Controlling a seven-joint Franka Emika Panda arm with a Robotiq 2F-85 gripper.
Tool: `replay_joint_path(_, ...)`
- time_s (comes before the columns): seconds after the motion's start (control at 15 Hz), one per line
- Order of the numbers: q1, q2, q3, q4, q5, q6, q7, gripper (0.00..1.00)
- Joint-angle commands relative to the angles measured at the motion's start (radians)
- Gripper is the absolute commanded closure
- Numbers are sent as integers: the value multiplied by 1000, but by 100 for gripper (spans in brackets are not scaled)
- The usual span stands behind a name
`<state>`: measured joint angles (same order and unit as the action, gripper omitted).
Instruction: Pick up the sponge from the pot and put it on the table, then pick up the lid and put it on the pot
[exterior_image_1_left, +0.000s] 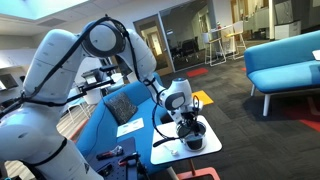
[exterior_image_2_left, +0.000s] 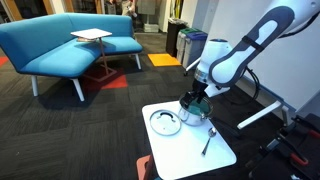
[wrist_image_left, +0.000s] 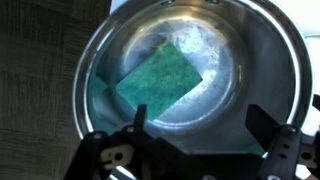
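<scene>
The robot's open gripper will next go down past the pot's rim onto the green sponge's edge nearest the fingers, since the sponge lies flat on the pot's bottom.
In the wrist view I look straight down into the silvery pot (wrist_image_left: 255, 60). The green sponge (wrist_image_left: 158, 78) lies flat on its bottom, left of centre. My gripper (wrist_image_left: 200, 120) is open, its two dark fingers spread above the pot's near rim and holding nothing. In both exterior views the gripper (exterior_image_2_left: 196, 100) (exterior_image_1_left: 188, 126) hangs just over the pot (exterior_image_2_left: 197, 112) (exterior_image_1_left: 194, 141) on the small white table (exterior_image_2_left: 190, 160) (exterior_image_1_left: 165, 155). The round greyish lid (exterior_image_2_left: 165, 122) lies flat on the table beside the pot. The sponge is visible in the second exterior view.
A thin metal utensil (exterior_image_2_left: 207, 143) lies on the table near the pot. A blue sofa (exterior_image_2_left: 60, 45) with a small side table (exterior_image_2_left: 92, 36) stands farther off. A blue seat (exterior_image_1_left: 100, 130) adjoins the white table.
</scene>
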<state>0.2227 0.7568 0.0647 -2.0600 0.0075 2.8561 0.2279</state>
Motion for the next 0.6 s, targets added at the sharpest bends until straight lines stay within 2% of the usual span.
replay_joint_path(0.0, 13, 31, -18, 35, 31, -6, 15, 0)
replay_joint_path(0.53, 44, 110, -31, 124, 28, -86, 26, 0)
